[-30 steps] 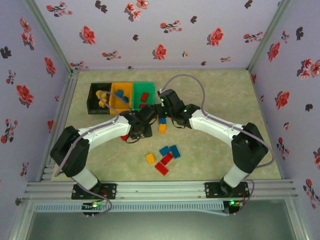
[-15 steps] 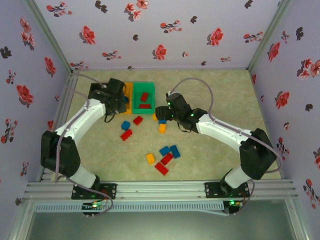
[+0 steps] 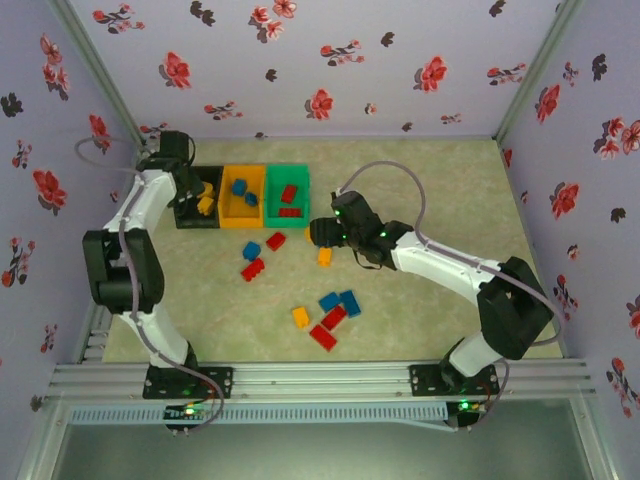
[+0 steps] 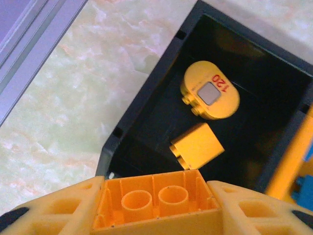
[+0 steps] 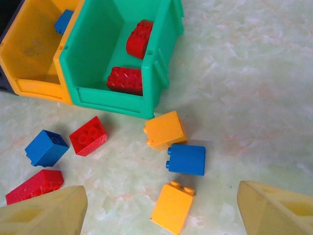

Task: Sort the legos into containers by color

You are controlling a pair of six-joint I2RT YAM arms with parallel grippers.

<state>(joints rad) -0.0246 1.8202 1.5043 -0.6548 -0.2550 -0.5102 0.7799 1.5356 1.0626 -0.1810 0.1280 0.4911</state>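
Observation:
The black container already holds yellow-orange legos, so next I will bring my left gripper down into it and release the yellow-orange lego (image 4: 156, 201) beside the square one.
My left gripper (image 4: 155, 197) is shut on a yellow-orange lego (image 4: 156, 201), studs hidden, hollow underside facing the camera. It hangs over the near edge of the black container (image 4: 142, 105), which holds a rounded yellow lego (image 4: 210, 90) and a square one (image 4: 197, 145). From above, the left gripper (image 3: 192, 186) is at the back left over the black container (image 3: 195, 222). My right gripper (image 5: 161, 215) is open above an orange lego (image 5: 172, 208), beside a blue lego (image 5: 186, 159) and another orange one (image 5: 165, 129). The green container (image 5: 112, 100) holds two red legos (image 5: 125, 80).
The orange-yellow container (image 5: 39, 85) holds a blue lego (image 5: 63, 20). Left of my right gripper lie a red lego (image 5: 88, 135), a blue one (image 5: 46, 147) and a long red one (image 5: 34, 186). Several more legos (image 3: 328, 318) lie nearer the arm bases.
The left arm has swung from the table's middle to the back left and now holds its lego over the black container. The right gripper has barely moved over the loose legos.

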